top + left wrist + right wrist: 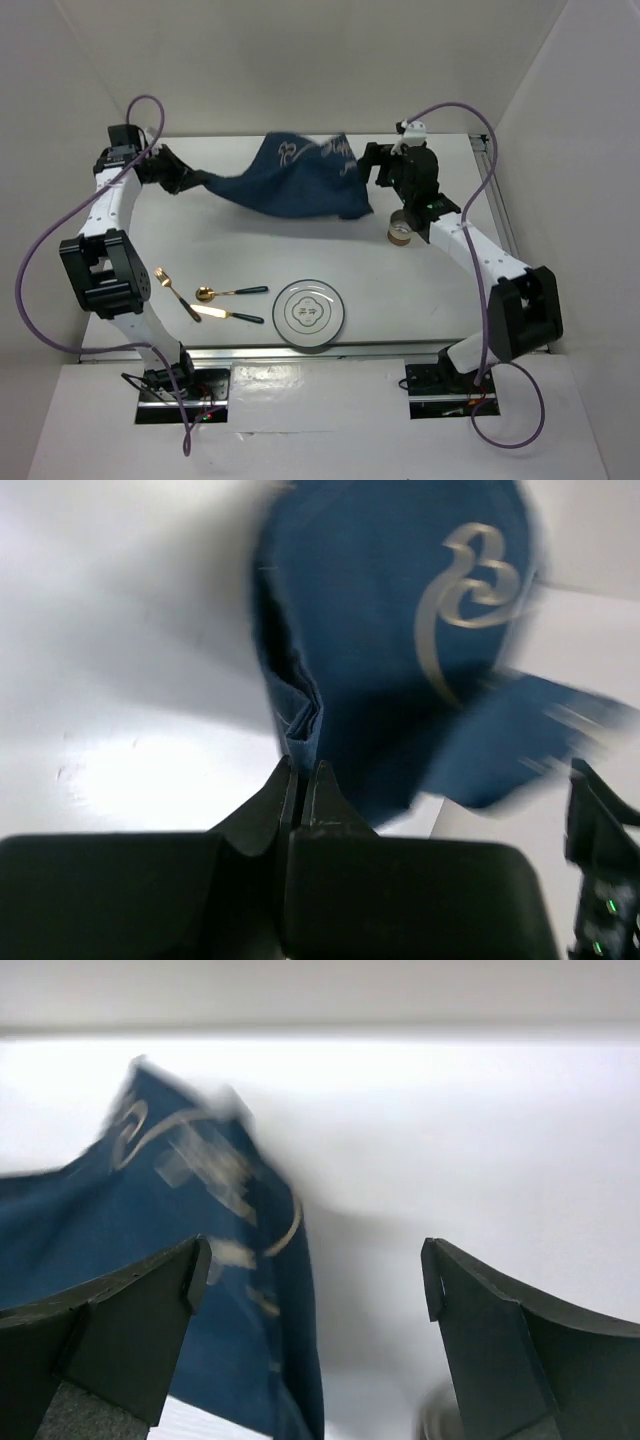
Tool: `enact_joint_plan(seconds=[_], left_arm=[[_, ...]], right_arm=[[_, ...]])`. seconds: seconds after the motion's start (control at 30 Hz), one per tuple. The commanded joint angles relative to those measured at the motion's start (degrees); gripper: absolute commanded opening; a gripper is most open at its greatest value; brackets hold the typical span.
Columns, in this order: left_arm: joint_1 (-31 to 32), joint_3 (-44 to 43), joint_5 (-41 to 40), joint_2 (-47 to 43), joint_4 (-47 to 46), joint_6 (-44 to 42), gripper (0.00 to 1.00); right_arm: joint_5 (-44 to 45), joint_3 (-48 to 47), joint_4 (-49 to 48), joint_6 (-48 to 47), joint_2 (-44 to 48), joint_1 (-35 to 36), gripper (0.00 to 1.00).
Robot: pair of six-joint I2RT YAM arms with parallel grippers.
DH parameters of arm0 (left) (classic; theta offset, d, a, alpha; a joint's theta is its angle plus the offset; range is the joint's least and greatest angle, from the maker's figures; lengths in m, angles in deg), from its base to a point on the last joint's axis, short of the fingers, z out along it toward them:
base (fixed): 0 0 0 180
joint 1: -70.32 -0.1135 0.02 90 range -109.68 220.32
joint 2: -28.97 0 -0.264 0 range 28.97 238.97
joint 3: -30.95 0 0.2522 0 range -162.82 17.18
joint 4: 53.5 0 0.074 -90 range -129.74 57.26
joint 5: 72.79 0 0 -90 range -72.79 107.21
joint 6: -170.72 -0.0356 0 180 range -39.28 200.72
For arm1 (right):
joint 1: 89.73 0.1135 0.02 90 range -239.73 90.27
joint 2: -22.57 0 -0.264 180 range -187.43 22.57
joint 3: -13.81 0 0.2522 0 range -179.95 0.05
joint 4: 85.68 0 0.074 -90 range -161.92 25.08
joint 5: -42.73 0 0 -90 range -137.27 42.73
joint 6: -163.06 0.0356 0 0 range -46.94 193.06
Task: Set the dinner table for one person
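Observation:
Only my left gripper holds the mat. My right gripper should go down and to the left in the top view next, onto the mat's loose edge.
Across the back of the white dinner table [420,300] hangs a navy blue cloth mat [300,180] with pale drawings, lifted and sagging. My left gripper [200,182] is shut on its left corner; in the left wrist view the fingertips [300,770] pinch a fold of the mat [400,630]. My right gripper [364,165] is at the mat's right edge with its jaws wide apart. In the right wrist view, that gripper [315,1270] holds nothing, and the blurred mat [200,1260] hangs by its left finger.
Near the front edge are a gold fork [175,293], a gold spoon [230,292] and a knife [230,315] with dark handles, with a round plate [310,313] to their right. A small brown cup [400,231] stands under the right arm. Metal rails line the table's edges.

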Motion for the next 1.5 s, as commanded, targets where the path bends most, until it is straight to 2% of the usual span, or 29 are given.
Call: enact_joint_plan(seconds=[0.0, 0.1, 0.2, 0.27, 0.33, 0.43, 0.5, 0.63, 0.77, 0.83, 0.97, 1.07, 1.1, 1.23, 1.27, 1.33, 1.47], left_arm=[[2.5, 7.0, 2.1, 4.3, -5.7, -0.3, 0.0], [4.4, 9.2, 0.7, 6.4, -6.2, -1.3, 0.0], [5.0, 9.7, -1.1, 6.4, -5.6, -1.8, 0.0], [5.0, 9.7, -1.9, 6.4, -4.8, -2.4, 0.0], [5.0, 9.0, -2.6, 6.4, -4.0, -3.1, 0.0], [5.0, 8.5, -3.8, 6.4, -3.3, -3.6, 0.0], [5.0, 7.9, -3.8, 6.4, -1.9, -3.6, 0.0], [5.0, 7.4, -5.1, 6.4, -1.4, -4.7, 0.0], [5.0, 7.4, -5.9, 6.4, -0.7, -5.3, 0.0], [5.0, 7.9, -6.5, 6.4, -0.7, -5.3, 0.0], [5.0, 7.9, -6.5, 6.4, -0.7, -5.8, 0.0], [5.0, 7.9, -7.0, 6.4, -0.2, -5.8, 0.0], [5.0, 7.9, -7.0, 6.9, -0.2, -5.8, 0.0], [5.0, 7.9, -7.0, 6.9, -0.2, -5.8, 0.0], [5.0, 7.9, -7.0, 6.9, -0.2, -5.8, 0.0], [5.0, 7.9, -7.0, 6.9, -0.2, -5.8, 0.0], [5.0, 7.1, -7.5, 6.9, 0.3, -5.8, 0.0]], right_arm=[[4.0, 0.8, 5.6, 5.7, -4.4, -1.6, 1.0], [4.7, -2.3, 11.1, 10.4, -5.5, -1.6, 0.97], [0.4, -5.3, 12.8, 10.5, -7.4, -1.6, 0.82], [-0.8, -10.3, 15.2, 8.9, -10.0, 0.2, 0.77], [-0.8, -15.8, 22.6, 7.1, -16.6, 0.8, 0.77], [-2.0, -27.8, 31.6, 6.5, -28.0, 1.3, 0.86], [-3.2, -36.6, 36.8, 6.5, -36.7, 0.8, 0.86], [-2.8, -47.5, 41.6, 8.3, -47.3, 0.8, 0.85], [-3.0, -49.7, 41.0, 8.9, -50.7, 0.8, 0.83], [-5.4, -49.1, 40.4, 9.5, -50.7, 0.8, 0.83], [-9.6, -45.1, 37.5, 9.5, -50.7, 0.2, 0.77], [-13.1, -42.6, 36.0, 9.5, -49.6, 0.2, 0.61], [-13.8, -42.0, 36.0, 9.5, -49.1, 0.2, 0.49], [-13.0, -40.4, 34.7, 10.0, -46.6, 0.2, 0.26], [-13.0, -39.7, 34.1, 10.0, -45.5, 0.2, 0.17], [-11.1, -40.4, 34.1, 10.0, -44.6, 0.2, 0.11], [-6.9, -43.3, 35.5, 9.5, -42.5, 0.2, 0.11]])
